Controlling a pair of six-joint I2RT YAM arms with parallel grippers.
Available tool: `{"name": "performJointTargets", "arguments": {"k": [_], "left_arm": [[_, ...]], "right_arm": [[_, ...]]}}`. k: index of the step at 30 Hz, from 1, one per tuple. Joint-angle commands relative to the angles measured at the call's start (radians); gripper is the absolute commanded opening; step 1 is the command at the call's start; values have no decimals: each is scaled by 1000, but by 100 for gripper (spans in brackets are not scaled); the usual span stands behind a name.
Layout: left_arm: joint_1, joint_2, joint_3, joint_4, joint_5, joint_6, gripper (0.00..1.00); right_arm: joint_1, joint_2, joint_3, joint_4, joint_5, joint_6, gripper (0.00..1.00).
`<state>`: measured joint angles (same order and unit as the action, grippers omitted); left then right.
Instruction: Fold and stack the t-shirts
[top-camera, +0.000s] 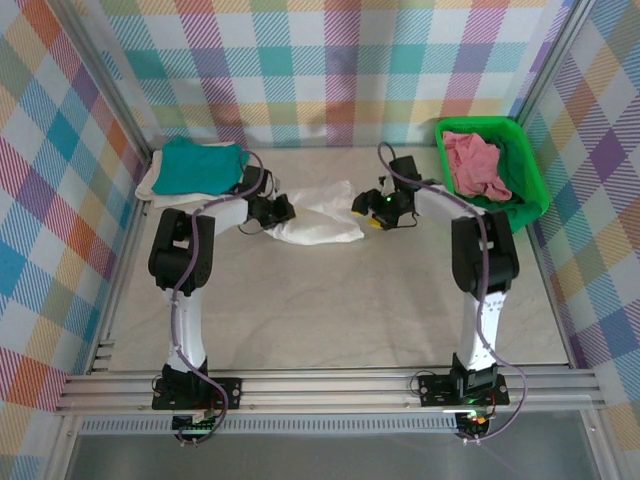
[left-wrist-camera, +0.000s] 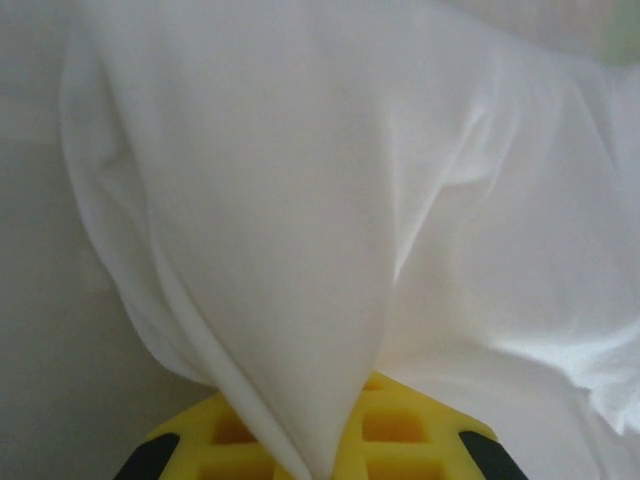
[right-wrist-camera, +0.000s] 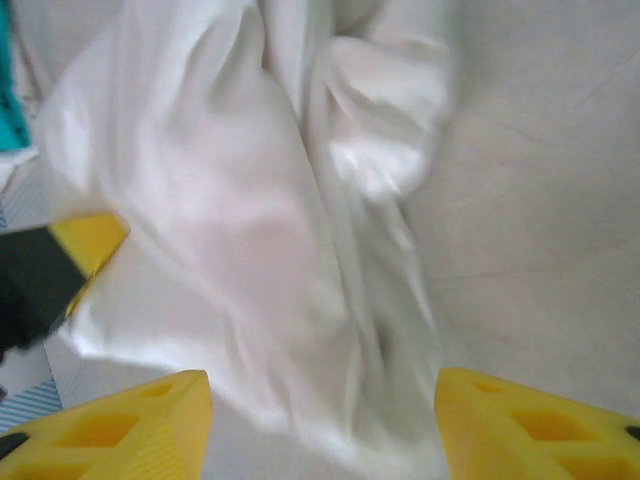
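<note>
The robot's left gripper is pinching the white cloth and should next lift it, swing it outward and let go of it over the folded teal t-shirt (top-camera: 200, 165), a pile that lies outward of the gripper.
A crumpled white t-shirt (top-camera: 318, 215) lies mid-table between the two arms. My left gripper (top-camera: 276, 211) sits at its left end, shut on a fold of the white cloth (left-wrist-camera: 300, 250) that runs down between the yellow fingers (left-wrist-camera: 400, 425). My right gripper (top-camera: 368, 212) hovers at the shirt's right end, open, with its yellow fingertips (right-wrist-camera: 130, 425) spread either side of the white t-shirt (right-wrist-camera: 250, 220) and nothing pinched. A folded teal t-shirt (top-camera: 200, 165) rests on a cream one (top-camera: 150, 186) at the back left. A pink t-shirt (top-camera: 475, 165) is bunched in the basket.
The green plastic basket (top-camera: 530, 185) stands at the back right, close to the right arm's elbow. Plaid walls enclose the table on three sides. Bare tabletop (top-camera: 330, 310) stretches in front of the white shirt toward the arm bases.
</note>
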<state>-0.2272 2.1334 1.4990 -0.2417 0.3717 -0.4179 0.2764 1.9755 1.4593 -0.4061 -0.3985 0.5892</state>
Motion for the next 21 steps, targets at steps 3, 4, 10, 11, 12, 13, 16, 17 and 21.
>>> {"name": "performJointTargets", "arguments": {"k": [3,4,10,11,12,13,16,17,21], "left_arm": [[34,83,303,-284,-158,256,0],[34,105,360,-325,-170,283,0],[35,161,631,-469,-292,449,0],[38,154,649,-466,-298,485,0],[41,148,670,-463,-308,526,0],[46,148,691,-462,-314,562,0],[79,170,785,-490,-310,634,0],[96,180,817,-503,-301,651,0],[169,207,911,-525,-272,693,0]], "right_arm": [[-10,-184,-70,55,72,-34,63],[-7,-189,-79,75,61,-33,64],[39,-147,-50,158,-71,-110,73],[45,-139,-48,179,-89,-117,76],[49,-130,-49,202,-107,-111,77],[52,-122,-50,220,-127,-101,77],[52,-103,-46,268,-183,-70,78],[54,-102,-46,277,-191,-66,78],[60,-109,-50,284,-208,-78,79]]}}
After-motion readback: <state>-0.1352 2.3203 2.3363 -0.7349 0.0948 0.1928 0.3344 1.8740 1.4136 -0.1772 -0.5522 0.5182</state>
